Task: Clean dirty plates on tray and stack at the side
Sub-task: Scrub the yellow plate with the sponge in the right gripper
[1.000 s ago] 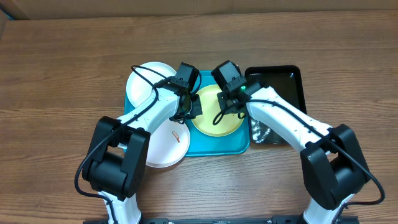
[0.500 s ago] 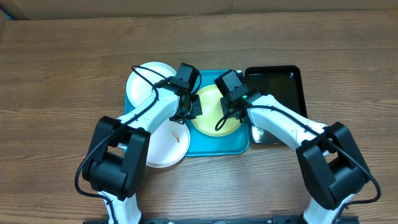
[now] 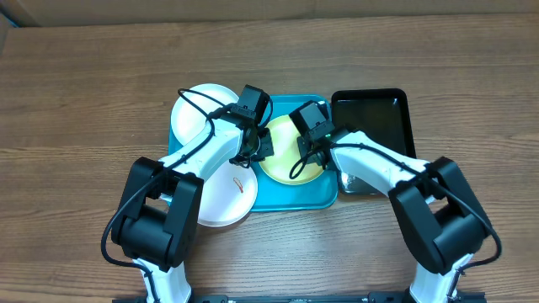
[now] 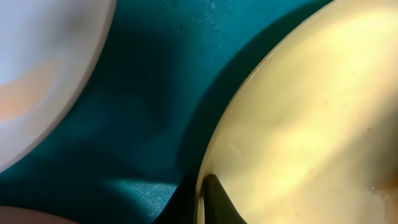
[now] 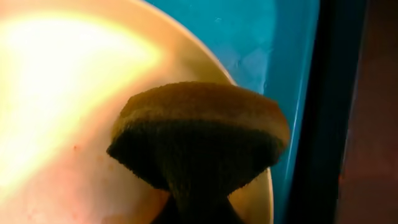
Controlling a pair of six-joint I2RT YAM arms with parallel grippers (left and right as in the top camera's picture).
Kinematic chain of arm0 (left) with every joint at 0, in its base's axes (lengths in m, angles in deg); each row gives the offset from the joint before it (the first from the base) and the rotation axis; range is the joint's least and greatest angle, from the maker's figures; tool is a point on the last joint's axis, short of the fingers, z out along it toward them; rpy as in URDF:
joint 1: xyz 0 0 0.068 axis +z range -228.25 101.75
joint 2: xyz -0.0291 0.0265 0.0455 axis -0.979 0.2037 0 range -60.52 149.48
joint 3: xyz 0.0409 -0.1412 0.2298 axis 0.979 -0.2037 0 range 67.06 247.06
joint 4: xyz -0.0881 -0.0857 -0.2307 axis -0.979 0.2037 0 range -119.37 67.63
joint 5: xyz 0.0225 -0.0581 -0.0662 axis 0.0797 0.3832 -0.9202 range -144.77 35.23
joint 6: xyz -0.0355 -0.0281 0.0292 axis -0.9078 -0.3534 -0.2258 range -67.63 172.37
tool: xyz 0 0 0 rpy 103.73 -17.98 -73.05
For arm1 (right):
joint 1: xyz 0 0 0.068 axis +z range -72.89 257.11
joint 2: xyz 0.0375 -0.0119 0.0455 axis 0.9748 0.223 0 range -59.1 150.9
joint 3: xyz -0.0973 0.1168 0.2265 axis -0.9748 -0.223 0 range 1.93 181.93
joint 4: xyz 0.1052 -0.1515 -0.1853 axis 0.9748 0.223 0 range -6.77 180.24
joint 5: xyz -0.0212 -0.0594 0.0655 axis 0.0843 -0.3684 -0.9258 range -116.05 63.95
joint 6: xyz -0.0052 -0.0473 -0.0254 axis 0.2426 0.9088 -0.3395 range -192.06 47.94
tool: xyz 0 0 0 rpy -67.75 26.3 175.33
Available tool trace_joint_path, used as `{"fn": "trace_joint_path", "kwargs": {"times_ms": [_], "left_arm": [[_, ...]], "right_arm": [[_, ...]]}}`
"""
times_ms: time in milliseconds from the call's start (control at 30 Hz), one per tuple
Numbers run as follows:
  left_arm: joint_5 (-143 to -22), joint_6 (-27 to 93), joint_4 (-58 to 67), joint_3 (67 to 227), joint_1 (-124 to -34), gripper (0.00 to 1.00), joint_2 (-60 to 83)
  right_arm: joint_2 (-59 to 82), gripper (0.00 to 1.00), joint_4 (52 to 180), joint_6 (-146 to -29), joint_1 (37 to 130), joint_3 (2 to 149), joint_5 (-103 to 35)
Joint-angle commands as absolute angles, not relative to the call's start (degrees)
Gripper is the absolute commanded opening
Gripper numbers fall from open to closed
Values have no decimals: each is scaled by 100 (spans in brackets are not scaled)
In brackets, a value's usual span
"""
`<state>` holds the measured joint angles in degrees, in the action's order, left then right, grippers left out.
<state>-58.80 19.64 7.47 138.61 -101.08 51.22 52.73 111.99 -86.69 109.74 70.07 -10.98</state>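
Observation:
The open bottom of the black tray is to the right of my right gripper in the overhead view, so I need to wipe the speckled plate, lift the sponge across and release it there.
The lime-green-rimmed plate (image 3: pixel 286 164) lies on the turquoise tray (image 3: pixel 278 200). My left gripper (image 3: pixel 259 150) is shut on its left rim; in the left wrist view the fingers (image 4: pixel 202 190) pinch the plate's edge (image 4: pixel 298 112) above the tray floor (image 4: pixel 155 93). My right gripper (image 3: pixel 306 148) is shut on a dark sponge (image 5: pixel 199 130) pressed on the plate (image 5: pixel 62 93) near its right edge. One white plate (image 3: pixel 200 105) sits at the tray's far left corner. Another white plate (image 3: pixel 221 200), with a reddish smear, overlaps the tray's near left edge.
A glossy black tray (image 3: pixel 375 114) stands right of the turquoise tray, with a crinkled shiny thing (image 3: pixel 354 179) at its near end. It shows as a dark band in the right wrist view (image 5: pixel 339 93). Bare wooden table (image 3: pixel 84 84) surrounds everything.
My right gripper has slid the sponge a little toward the near side over the green-rimmed plate. The left gripper and the plates have stayed in place.

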Motion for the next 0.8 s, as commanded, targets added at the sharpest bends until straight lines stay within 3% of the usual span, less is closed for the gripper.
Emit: {"fn": "trace_joint_path", "kwargs": {"times_ms": [0,533,767], "left_arm": [[-5736,1913,828,13772,-10077,5,5229],[-5734,1913,828,13772,-10077,4,5229],[-5734,1916,836,13772,-10075,5,5229]], "right_arm": [[5513,4,11214,-8713,10952,6965,-1590],[5590,4,11168,-8711,10936,7018,-4084],[5332,4,11575,-8660,10292,7879,-5607]]}}
